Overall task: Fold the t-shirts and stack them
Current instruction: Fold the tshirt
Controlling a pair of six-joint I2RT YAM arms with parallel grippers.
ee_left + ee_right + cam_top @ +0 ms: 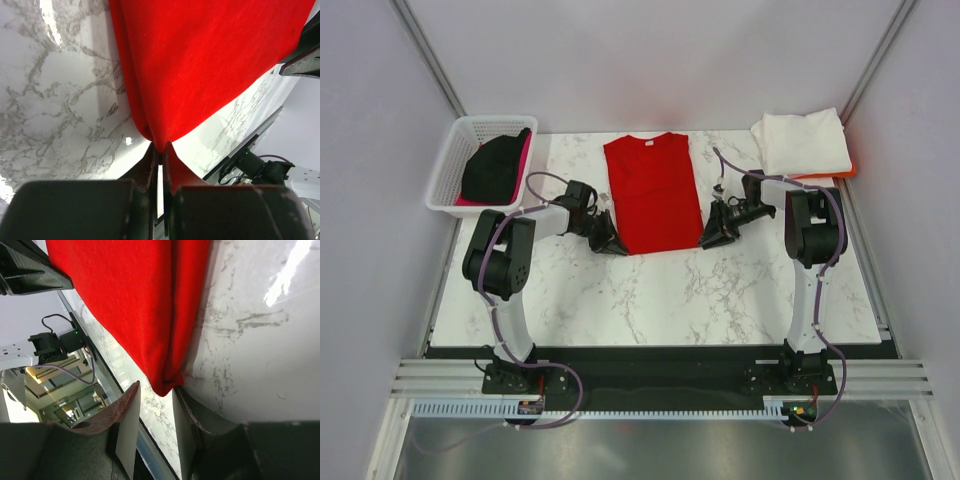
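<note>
The red t-shirt's pinched corner will be lifted next by my left gripper, carried outward to the t-shirt's basket-side shoulder (613,148) and released there, with the sleeves folded in.
A bright red t-shirt (650,195) lies flat mid-table with its sleeves folded in, collar away from the arms. My left gripper (613,243) is at its near left corner; the left wrist view shows the gripper (160,147) shut on a pinch of the red cloth (210,65). At the near right corner is my right gripper (710,240). In its wrist view the gripper (156,390) is open, and the red corner (165,380) hangs between the jaws against one pad. A folded white t-shirt (800,140) lies on an orange one (847,171) at the back right.
A white lattice basket (448,170) at the back left holds a black t-shirt (495,168) over a magenta-pink one (525,158). Grey walls close in on both sides of the marble table (650,300).
</note>
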